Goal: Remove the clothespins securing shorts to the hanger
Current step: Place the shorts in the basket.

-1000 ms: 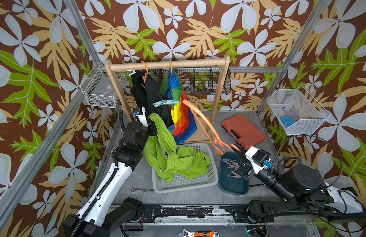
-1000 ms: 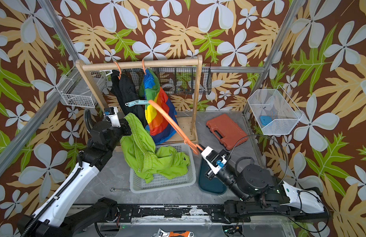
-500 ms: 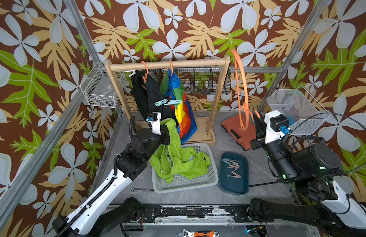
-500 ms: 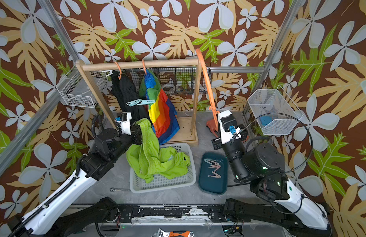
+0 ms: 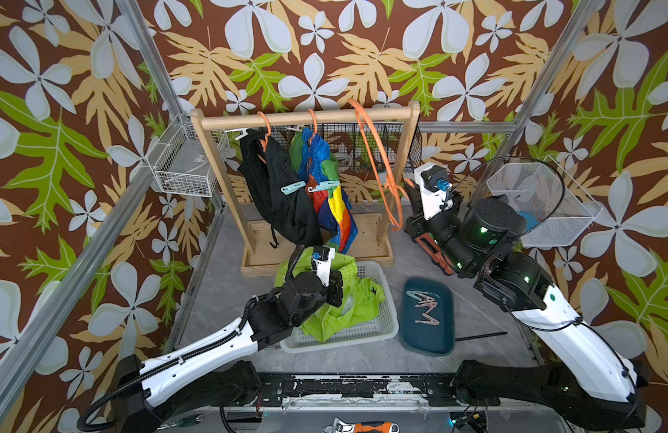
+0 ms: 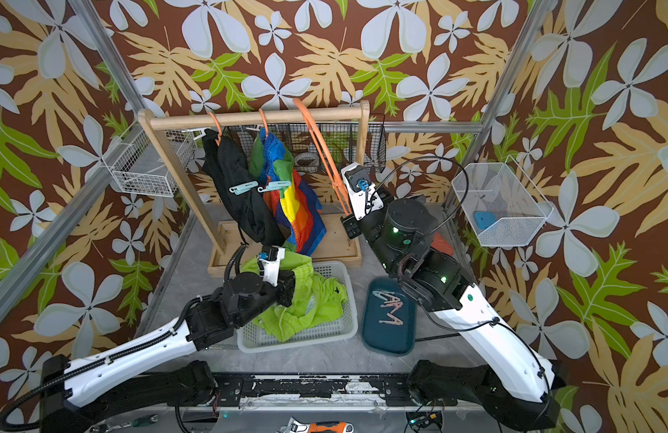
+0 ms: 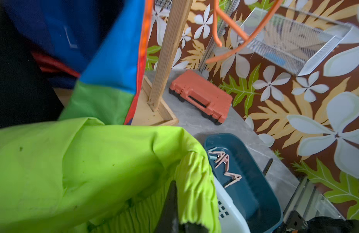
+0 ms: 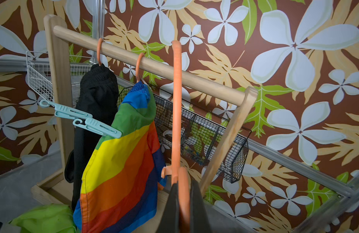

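Note:
I should next move my left gripper down toward the basket's half by the tray and release the lime green shorts point(image 5: 355, 300), which hang over the basket's far rim.
Black shorts point(image 5: 276, 195) and colour-blocked shorts point(image 5: 334, 210) hang on orange hangers from the wooden rack point(image 5: 306, 116). A mint clothespin point(image 5: 293, 187) sticks out from the black pair and another clothespin point(image 5: 325, 185) from the colour-blocked pair. My right gripper point(image 8: 182, 181) is shut on the lower end of an empty orange hanger point(image 8: 176, 113), whose far end is in front of the rail. My left gripper point(image 7: 178, 187) is shut on the lime green shorts point(image 5: 355, 300), which lie partly in the white basket point(image 5: 384, 330). Several beige clothespins point(image 5: 424, 303) lie in the dark teal tray point(image 5: 437, 337).
An orange tool case point(image 7: 200, 96) lies on the table right of the rack, behind my right arm. A black wire basket point(image 5: 381, 146) hangs behind the rail. White wire baskets hang on the left wall point(image 5: 186, 165) and the right wall point(image 5: 542, 202).
The right gripper carried the empty orange hanger from low over the tray up and back to the rack rail. The left gripper came down towards the basket with the green shorts.

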